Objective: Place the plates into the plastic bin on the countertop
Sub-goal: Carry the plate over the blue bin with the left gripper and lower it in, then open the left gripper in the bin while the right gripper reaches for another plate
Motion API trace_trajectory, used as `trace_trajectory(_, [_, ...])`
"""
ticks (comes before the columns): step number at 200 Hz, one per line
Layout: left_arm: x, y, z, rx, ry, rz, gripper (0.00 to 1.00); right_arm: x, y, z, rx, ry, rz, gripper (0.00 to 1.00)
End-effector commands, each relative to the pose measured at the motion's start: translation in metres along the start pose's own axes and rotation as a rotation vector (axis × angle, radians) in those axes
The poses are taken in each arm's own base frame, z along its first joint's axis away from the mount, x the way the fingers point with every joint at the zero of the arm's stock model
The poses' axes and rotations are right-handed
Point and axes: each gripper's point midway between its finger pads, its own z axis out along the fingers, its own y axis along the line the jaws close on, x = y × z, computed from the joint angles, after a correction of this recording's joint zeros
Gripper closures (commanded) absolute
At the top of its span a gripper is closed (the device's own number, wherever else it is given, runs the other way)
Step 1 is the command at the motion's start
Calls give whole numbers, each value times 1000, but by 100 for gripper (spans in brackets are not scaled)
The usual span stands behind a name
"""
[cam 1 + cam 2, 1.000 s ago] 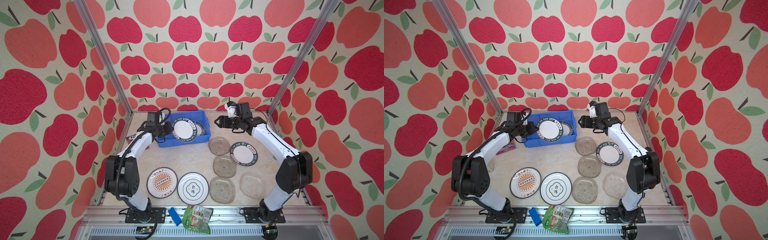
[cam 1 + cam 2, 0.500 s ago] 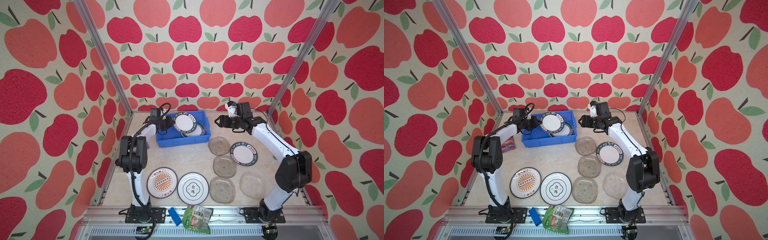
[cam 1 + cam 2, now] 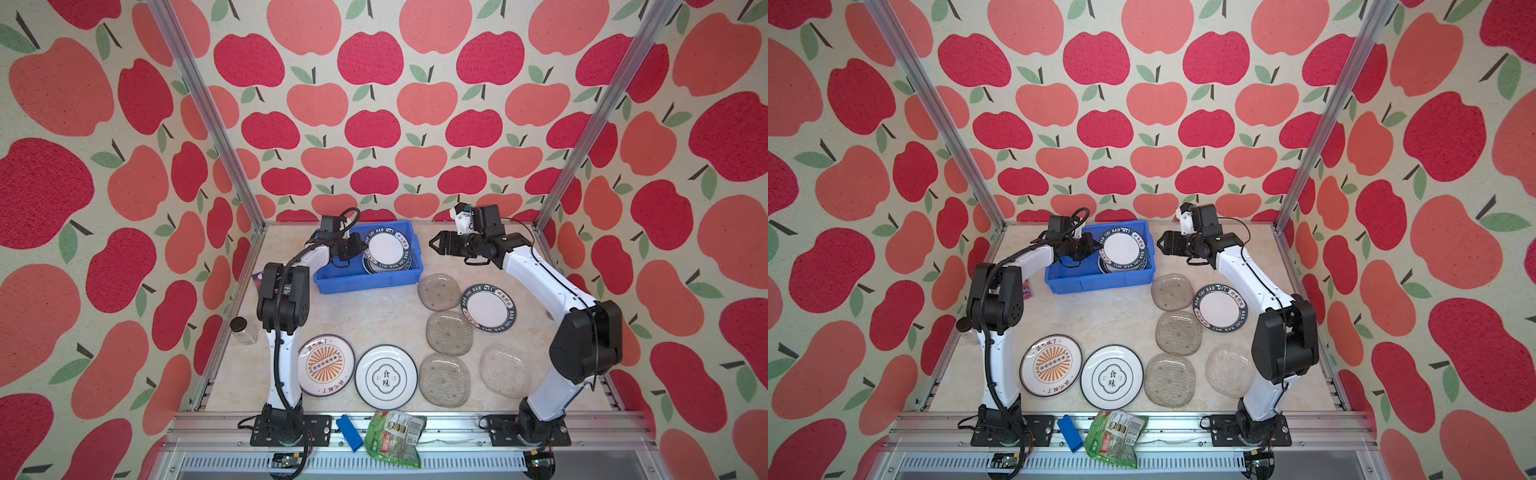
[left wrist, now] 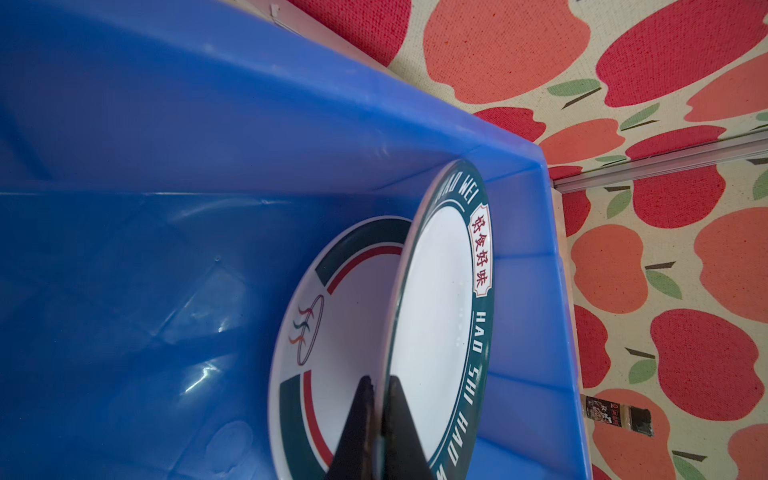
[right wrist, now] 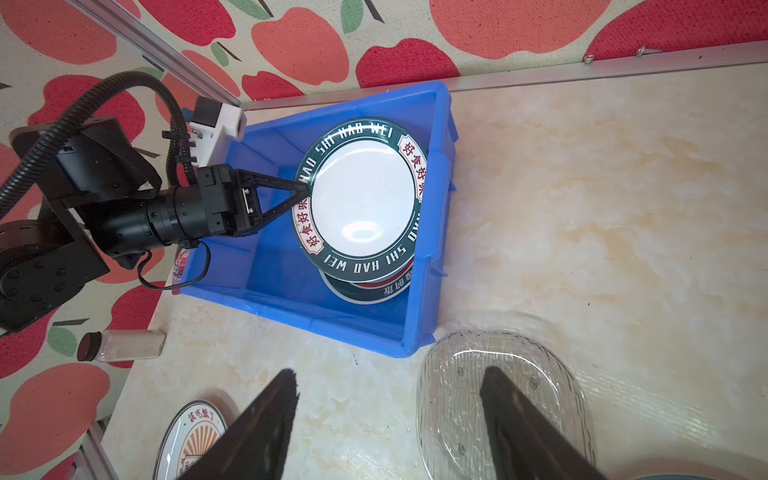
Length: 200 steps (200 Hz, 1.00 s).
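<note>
Next, my left gripper will lower slightly inside the bin [image 3: 361, 286] and open to release the plate's green rim over the plate beneath, because the held plate already overlaps it.
My left gripper [image 4: 380, 380] is shut on the rim of a round white plate with a dark green lettered rim [image 3: 384, 249]. It holds that plate tilted inside the blue plastic bin [image 3: 361, 286], over another round plate [image 4: 340, 332] lying on the bin's floor. My right gripper [image 3: 432, 244] stands open and empty just right of the bin, above the countertop [image 3: 374, 320] and a glass plate [image 5: 453, 399]. Another lettered plate [image 3: 488, 307], a sunburst plate [image 3: 326, 365], a plate with Chinese characters [image 3: 385, 376] and several glass plates [image 3: 449, 332] lie on the countertop.
A small dark-capped jar [image 3: 243, 330] stands by the left rail. A flat blue block [image 3: 348, 432] and a green snack packet [image 3: 392, 436] rest on the front rail. The bin sits at the back, near the wall.
My left arm has carried the lettered plate a little right and back, deeper into the bin, and its elbow has moved lower. The right arm has not moved.
</note>
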Motion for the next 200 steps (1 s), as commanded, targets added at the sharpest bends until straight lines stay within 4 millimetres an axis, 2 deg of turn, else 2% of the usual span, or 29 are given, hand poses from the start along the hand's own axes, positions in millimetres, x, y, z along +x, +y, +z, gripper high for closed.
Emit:
trace_trajectory(1, [2, 1, 7, 19, 19, -24, 100, 1, -2, 0, -5, 5, 8, 27])
trace_trajectory(38, [8, 9, 14, -3, 48, -47, 100, 2, -3, -2, 2, 3, 9, 26])
trace_trajectory(72, [14, 12, 19, -34, 78, -37, 64, 0, -4, -5, 17, -3, 6, 25])
trace_trajectory(85, [13, 11, 18, -35, 77, -32, 58, 1, -5, -6, 22, -5, 3, 25])
trace_trajectory(105, [10, 9, 15, -41, 75, -19, 56, 2, -5, -8, 26, -1, 2, 25])
trace_trajectory(116, [5, 7, 10, -45, 67, -11, 53, 2, -4, -11, 27, -4, 0, 25])
trace_trajectory(127, [-1, 4, 5, -52, 54, 3, 44, 2, -5, -15, 28, -7, -3, 25])
trace_trajectory(158, [-16, -2, -15, -90, 17, 54, 29, 11, -9, -28, 50, 5, -1, 25])
trace_trajectory(174, [-24, -5, -26, -108, -3, 69, 20, 22, -15, -33, 78, 17, 8, 25])
trace_trajectory(200, [-34, -14, -51, -124, -43, 98, 17, 45, -35, -46, 127, 21, 52, 25])
